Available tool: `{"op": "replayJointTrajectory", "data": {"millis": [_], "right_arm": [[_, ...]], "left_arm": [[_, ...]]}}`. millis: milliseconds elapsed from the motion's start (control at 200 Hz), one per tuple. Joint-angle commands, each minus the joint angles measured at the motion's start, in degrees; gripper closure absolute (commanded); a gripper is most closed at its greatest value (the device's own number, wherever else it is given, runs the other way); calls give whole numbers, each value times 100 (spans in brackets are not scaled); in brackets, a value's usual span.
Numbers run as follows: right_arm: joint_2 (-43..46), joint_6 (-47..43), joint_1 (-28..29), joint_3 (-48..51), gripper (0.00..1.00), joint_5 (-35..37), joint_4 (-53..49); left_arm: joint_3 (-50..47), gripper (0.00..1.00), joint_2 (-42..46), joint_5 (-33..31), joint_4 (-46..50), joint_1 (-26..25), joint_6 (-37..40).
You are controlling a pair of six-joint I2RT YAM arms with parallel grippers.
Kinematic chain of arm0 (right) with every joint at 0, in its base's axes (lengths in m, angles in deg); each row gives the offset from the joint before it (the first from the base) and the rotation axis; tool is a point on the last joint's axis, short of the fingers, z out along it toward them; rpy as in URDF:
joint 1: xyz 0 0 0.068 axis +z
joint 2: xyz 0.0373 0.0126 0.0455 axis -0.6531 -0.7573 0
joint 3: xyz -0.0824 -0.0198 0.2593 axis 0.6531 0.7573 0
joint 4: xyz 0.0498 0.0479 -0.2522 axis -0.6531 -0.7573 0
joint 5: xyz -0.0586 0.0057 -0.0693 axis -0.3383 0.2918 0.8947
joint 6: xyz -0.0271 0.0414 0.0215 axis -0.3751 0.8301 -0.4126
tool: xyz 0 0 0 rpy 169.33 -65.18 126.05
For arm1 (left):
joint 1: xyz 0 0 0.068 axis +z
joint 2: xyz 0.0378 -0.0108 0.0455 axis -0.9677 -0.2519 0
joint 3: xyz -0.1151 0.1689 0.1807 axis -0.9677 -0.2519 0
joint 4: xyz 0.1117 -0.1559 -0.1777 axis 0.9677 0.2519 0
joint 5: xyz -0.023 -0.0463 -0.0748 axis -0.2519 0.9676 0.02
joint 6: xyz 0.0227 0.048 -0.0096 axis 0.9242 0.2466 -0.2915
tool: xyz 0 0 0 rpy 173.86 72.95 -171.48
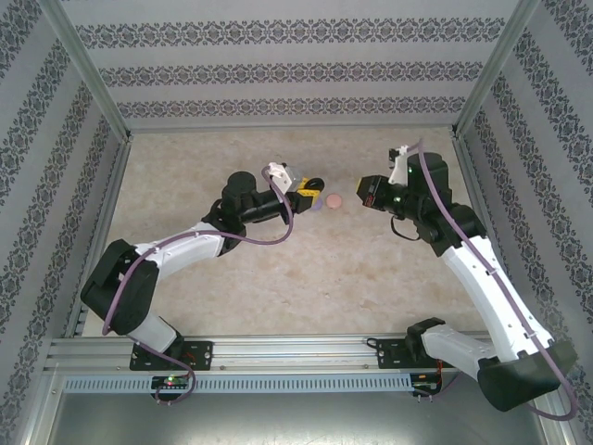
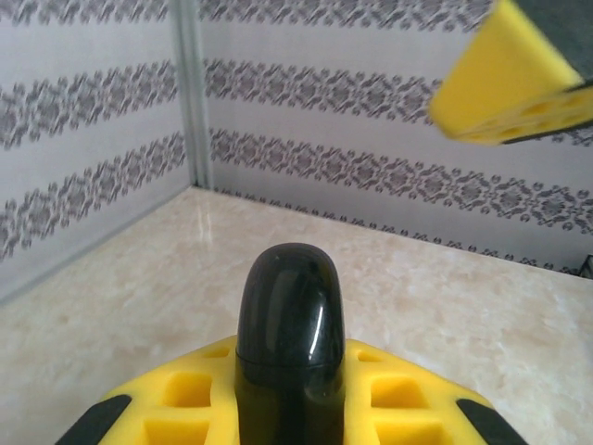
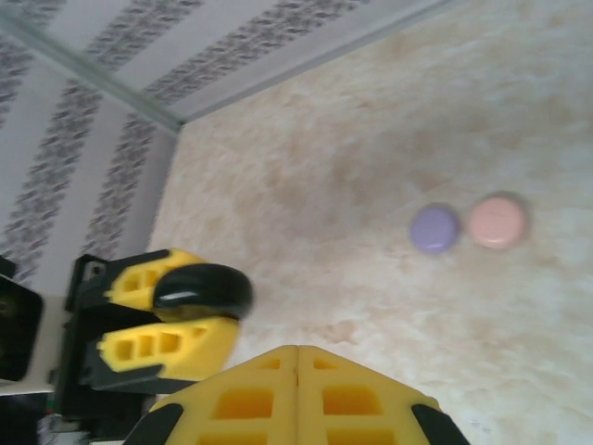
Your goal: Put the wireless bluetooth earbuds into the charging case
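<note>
The tabletop beside the lilac case is empty; my left gripper should next tilt down, lower away from my right gripper and release the black case (image 1: 316,185) there.
My left gripper (image 2: 289,399) is shut on a glossy black charging case (image 2: 289,320) and holds it above the table, its lid closed along a thin seam. In the top view this case (image 1: 316,185) sticks out of the left gripper (image 1: 309,193) near the table's middle. My right gripper (image 3: 297,357) is shut, its yellow pads pressed together with nothing between them. It hovers to the right of the left one, facing it (image 1: 363,191). The right wrist view shows the black case (image 3: 204,287) between the left fingers (image 3: 162,345). No earbuds are in view.
A lilac round case (image 3: 435,228) and a pink round case (image 3: 498,221) lie side by side, lids closed, on the beige table (image 1: 306,278) between and below the two grippers. Patterned walls and a metal frame (image 1: 93,83) close in the table.
</note>
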Motion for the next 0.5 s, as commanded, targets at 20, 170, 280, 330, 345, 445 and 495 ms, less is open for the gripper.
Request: {"op": "replayJointTrajectory", "data": {"millis": [20, 170, 280, 330, 345, 445, 495], "right_arm": [[92, -105, -115, 661, 92, 536, 1], [205, -147, -220, 1292, 89, 742, 115], [260, -149, -320, 1587, 88, 781, 193], [280, -176, -383, 1667, 87, 812, 207], [287, -184, -396, 1681, 87, 822, 215], [308, -271, -527, 1745, 85, 849, 211], [312, -307, -576, 1762, 83, 834, 210]], "left_arm": [[-219, 100, -301, -601, -263, 49, -718], [-241, 100, -706, -933, -219, 157, -1293], [-157, 100, -1004, -1102, -34, 301, -1757], [-93, 100, -1152, -1132, 40, 366, -1904], [-75, 100, -1201, -1140, 61, 391, -1961], [37, 100, -1458, -1246, 226, 509, -2216], [143, 100, -1580, -1232, 385, 575, -2346]]}}
